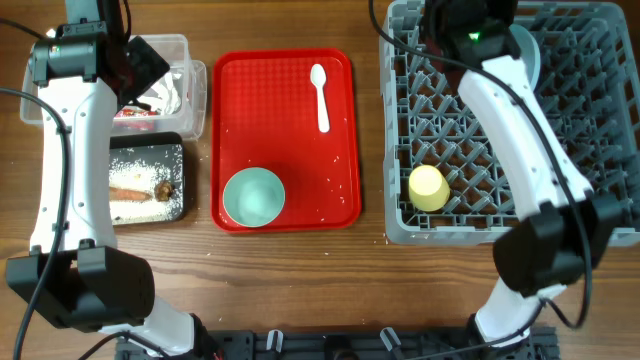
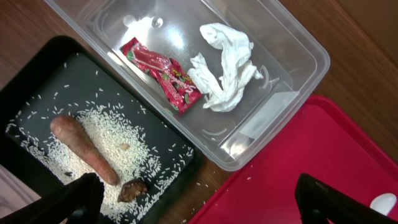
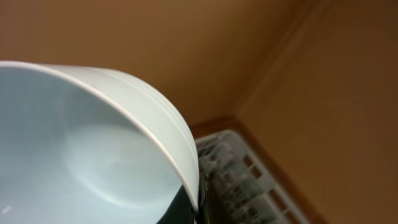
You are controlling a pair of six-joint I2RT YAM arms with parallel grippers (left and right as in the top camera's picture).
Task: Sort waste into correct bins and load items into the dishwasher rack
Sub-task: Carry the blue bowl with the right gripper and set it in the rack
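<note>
The pale blue bowl (image 3: 74,155) should go down next onto the rack's far corner with my right gripper, as the slots there are empty.
My left gripper (image 2: 208,205) is open and empty, hanging over the clear tub (image 1: 182,45) and black tray (image 1: 186,175). The tub (image 2: 267,134) holds the red-and-white wrapper (image 2: 163,74) and the white tissue (image 2: 227,65). The black tray (image 2: 43,87) holds rice (image 2: 130,143), the orange-brown stick (image 2: 84,149) and the dark lump (image 2: 132,190). My right gripper (image 3: 189,208) is shut on the rim of a pale blue bowl (image 3: 74,155), held on edge over the far part of the grey rack (image 1: 580,120). The yellow cup (image 1: 428,187) lies in the rack.
The red tray (image 1: 285,120) lies between the bins and the rack. It carries the white spoon (image 1: 320,95), a mint bowl (image 1: 253,195) and stray rice grains. A few grains lie on the wood by the black tray.
</note>
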